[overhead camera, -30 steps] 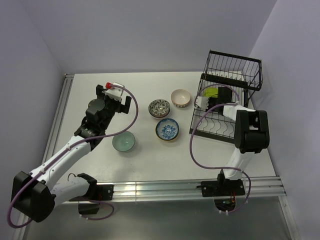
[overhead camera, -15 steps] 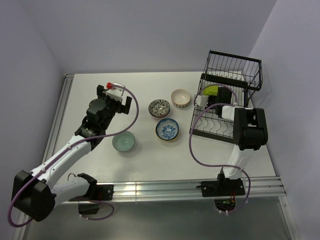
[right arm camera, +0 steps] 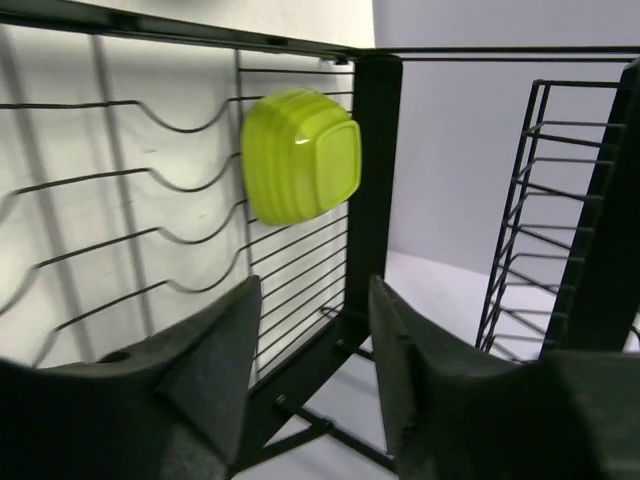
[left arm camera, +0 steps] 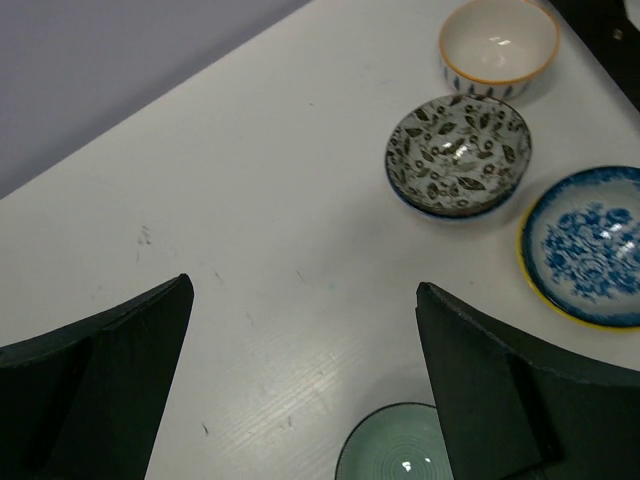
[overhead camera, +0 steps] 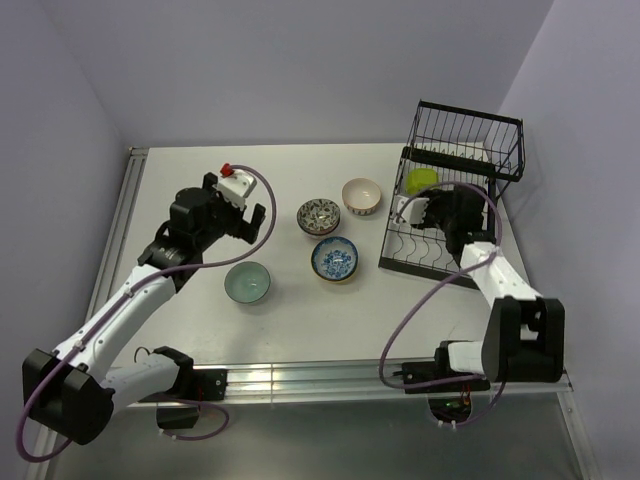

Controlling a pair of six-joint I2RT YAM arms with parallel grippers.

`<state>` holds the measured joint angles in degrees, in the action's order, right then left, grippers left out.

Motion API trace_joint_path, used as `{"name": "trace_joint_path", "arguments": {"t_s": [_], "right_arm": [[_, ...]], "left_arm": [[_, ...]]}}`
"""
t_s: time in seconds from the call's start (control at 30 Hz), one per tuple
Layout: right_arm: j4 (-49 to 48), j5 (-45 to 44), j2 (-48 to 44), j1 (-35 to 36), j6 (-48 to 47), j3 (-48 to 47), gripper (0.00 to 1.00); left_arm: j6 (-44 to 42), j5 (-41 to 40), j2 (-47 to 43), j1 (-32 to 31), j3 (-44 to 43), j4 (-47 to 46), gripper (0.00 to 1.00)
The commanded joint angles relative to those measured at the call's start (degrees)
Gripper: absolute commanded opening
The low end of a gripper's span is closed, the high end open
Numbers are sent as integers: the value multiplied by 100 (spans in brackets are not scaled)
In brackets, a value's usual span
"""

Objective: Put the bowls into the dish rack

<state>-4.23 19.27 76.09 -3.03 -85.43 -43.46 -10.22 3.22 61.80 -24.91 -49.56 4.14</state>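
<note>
My left gripper needs to go back and down so that its fingers are on both sides of the bowl's far rim (overhead camera: 234,267) (left arm camera: 341,458).
Four bowls sit on the white table: teal-green (overhead camera: 247,283) (left arm camera: 400,450), dark floral (overhead camera: 319,215) (left arm camera: 458,155), cream (overhead camera: 361,195) (left arm camera: 497,43) and blue-and-white (overhead camera: 334,259) (left arm camera: 588,245). A lime-green bowl (overhead camera: 421,181) (right arm camera: 300,155) stands on edge at the far end of the black wire dish rack (overhead camera: 430,250) (right arm camera: 375,150). My right gripper (overhead camera: 428,204) (right arm camera: 312,290) hovers over the rack just short of that bowl, open and holding nothing. My left gripper (overhead camera: 243,222) (left arm camera: 303,290) hangs wide open above bare table, up and left of the teal bowl.
The rack's tall basket section (overhead camera: 470,135) rises at its far end, close to the right wall. A metal rail (overhead camera: 120,230) edges the table on the left. Purple cables loop off both arms.
My right gripper has opened and let go of the lime-green bowl, which stays in the rack; the right arm's elbow swung down and right. The left gripper shifted slightly toward the front.
</note>
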Motion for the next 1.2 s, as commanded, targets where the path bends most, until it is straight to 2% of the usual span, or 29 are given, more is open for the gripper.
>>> {"name": "trace_joint_path", "arguments": {"t_s": [0.0, 0.07, 0.23, 0.27, 0.33, 0.37, 0.4, 0.47, 0.53, 0.7, 0.87, 1.17], "right_arm": [[756, 157, -681, 170, 342, 250, 55], [1106, 95, -946, 450, 658, 242, 62], [1696, -686, -1737, 1180, 1598, 128, 71], [2089, -766, -1817, 1443, 1756, 49, 72], [2469, -942, -1958, 1690, 2371, -232, 86], [2888, -951, -1976, 1865, 2608, -355, 87], [3128, -925, -1958, 1928, 3106, -486, 93], [3785, -653, -1871, 1972, 3540, -917, 94], [3973, -512, -1853, 1973, 4146, -1163, 95], [3675, -758, -1967, 1973, 5193, -1252, 98], [3736, -872, -1818, 1964, 5668, -1577, 100], [3701, -556, -1414, 1955, 6872, -2148, 100]], "left_arm": [[-50, 923, 25, 91, -352, 788, 100], [-24, 1031, 25, 161, -422, 921, 99], [-155, 1619, 402, 521, -809, 1975, 98], [-278, 1698, 464, 583, -914, 2107, 98], [-497, 1849, 622, 776, -976, 2494, 97], [-655, 1761, 666, 820, -950, 2565, 99], [-753, 1665, 788, 855, -907, 2635, 99], [-1147, 1585, 921, 970, -863, 2951, 100], [-1385, 1611, 1114, 1171, -827, 3135, 99], [-1975, 1594, 1615, 1234, -740, 3532, 99], [-2229, 1638, 1949, 1234, -599, 3550, 89], [-2265, 1839, 2389, 1234, -291, 3163, 72]]}}
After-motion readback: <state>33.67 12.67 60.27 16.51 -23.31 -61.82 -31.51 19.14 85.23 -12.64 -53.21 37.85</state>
